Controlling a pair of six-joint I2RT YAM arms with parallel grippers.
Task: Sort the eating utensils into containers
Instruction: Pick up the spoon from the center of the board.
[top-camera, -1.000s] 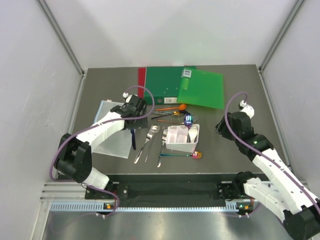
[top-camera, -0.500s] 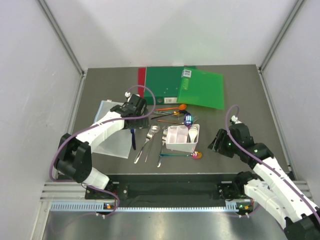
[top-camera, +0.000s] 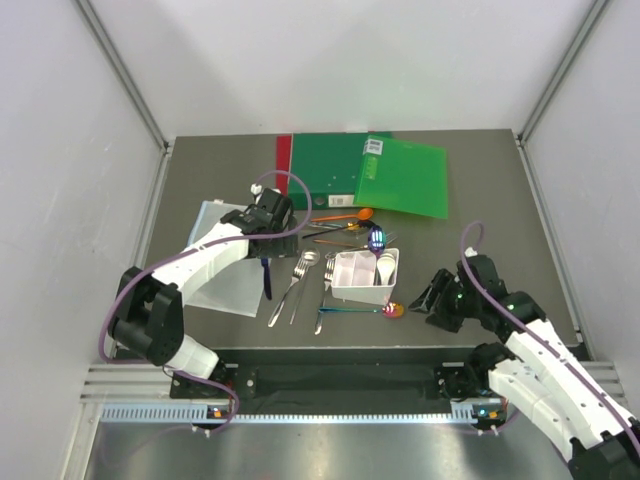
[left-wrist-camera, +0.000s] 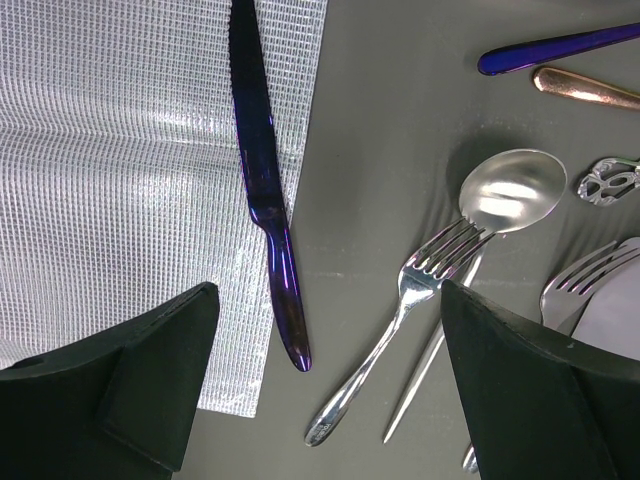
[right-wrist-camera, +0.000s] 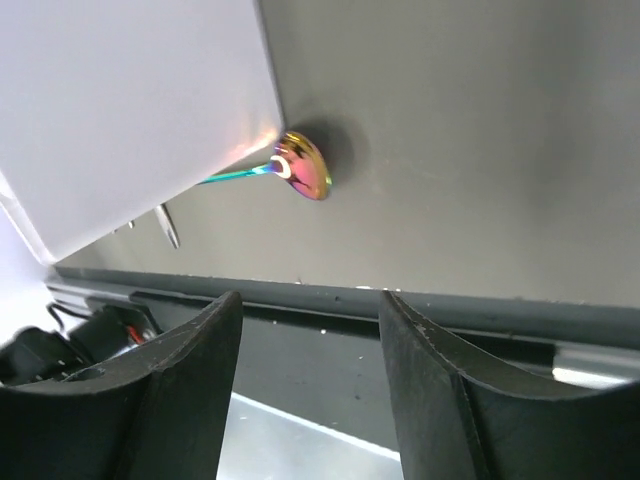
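The rainbow spoon's bowl sticks out past the bin's corner, so the robot's right gripper will next move low toward the bin and onto that bowl's loose end.
The white bin stands mid-table with a white spoon in it; its wall also shows in the right wrist view. A rainbow spoon lies in front of the bin and shows in the right wrist view. My right gripper is open and empty, low and just right of that spoon. My left gripper is open and empty above a dark blue knife, a silver fork and a silver spoon. Several more utensils lie behind the bin.
Green folders and a red one lie at the back. A clear plastic sheet lies at the left, partly under the knife; it also shows in the left wrist view. The table's front edge runs just beyond my right fingertips.
My right arm has swung down and leftward, from the right side of the table to beside the rainbow spoon at the front edge. The left arm has not moved.
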